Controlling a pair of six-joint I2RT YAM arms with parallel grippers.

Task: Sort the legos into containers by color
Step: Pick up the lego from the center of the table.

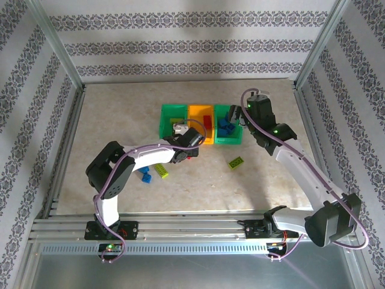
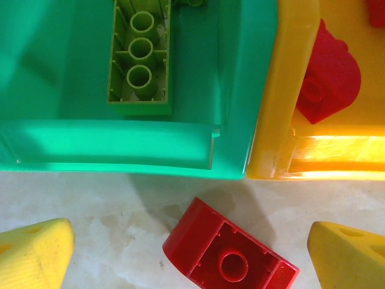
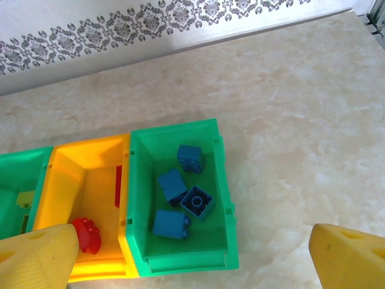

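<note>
The left gripper needs to go down next around the red brick, which lies at an angle below it between its open yellow fingers, and close on the long sides of the brick.
Three joined bins stand mid-table: left green bin, orange bin, right green bin. My left gripper hovers open just in front of the left green and orange bins. A red brick lies upside down on the table between its yellow fingers, untouched. In the left green bin lies a yellow-green brick; a red brick sits in the orange bin. My right gripper hangs open over the right green bin, which holds several blue bricks.
Loose on the table in front of the bins are a yellow-green brick, another yellow-green brick and a blue brick near the left arm. Metal frame posts and patterned walls enclose the table.
</note>
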